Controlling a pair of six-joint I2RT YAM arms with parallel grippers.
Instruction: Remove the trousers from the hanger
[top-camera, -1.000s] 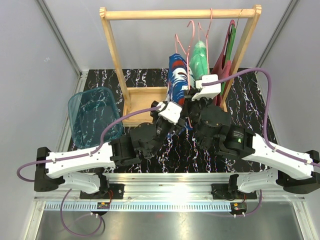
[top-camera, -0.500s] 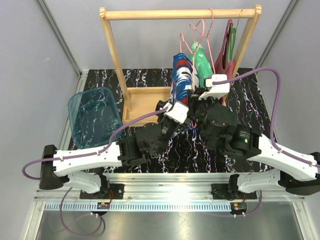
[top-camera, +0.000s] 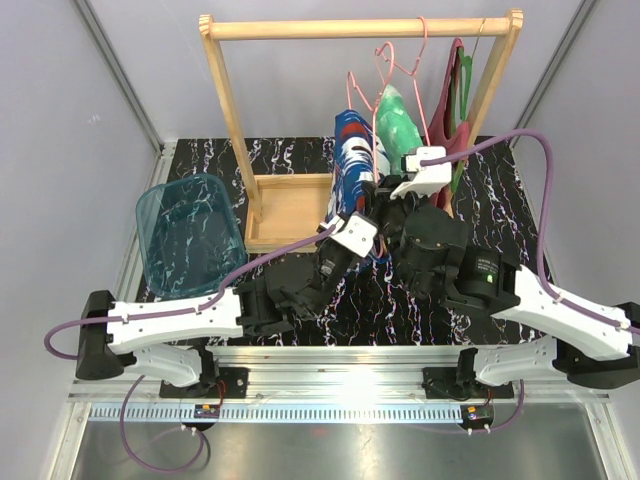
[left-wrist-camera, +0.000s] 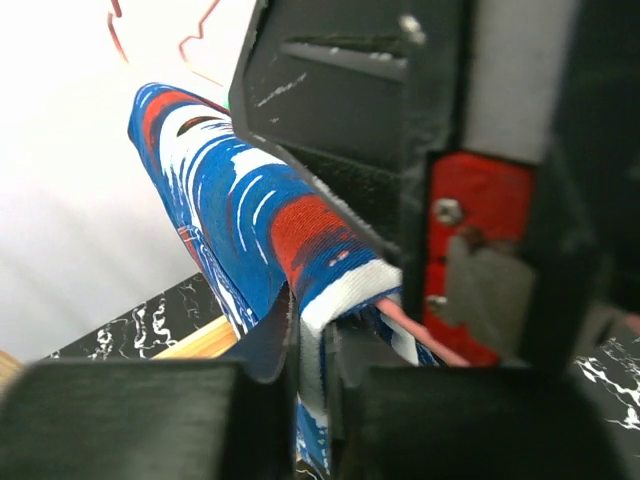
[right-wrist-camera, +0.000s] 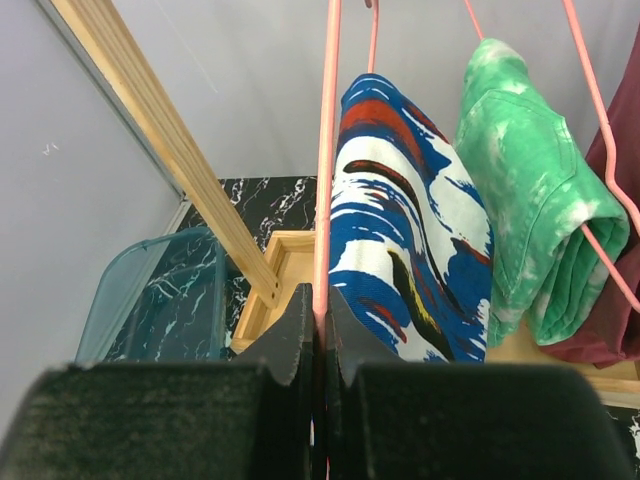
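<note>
The teal bin is empty. My left gripper should next carry the trousers to the left in the top view, then down, and release them in the bin.
The dark blue trousers with red and white patches hang folded over a pink wire hanger on the wooden rack. My left gripper is shut on a white-edged fold of these trousers, with the hanger wire just to its right. My right gripper is shut on the hanger's upright pink wire, left of the blue trousers. The green mottled trousers hang on the neighbouring hanger, apart from both grippers.
A plain maroon garment hangs at the rack's right end. The rack's wooden base tray lies under the clothes. A teal bin stands on the table at the left. My two wrists crowd together below the blue trousers.
My left gripper has closed on the blue trousers' fold. The blue trousers and their hanger have swung slightly left again after shifting right.
</note>
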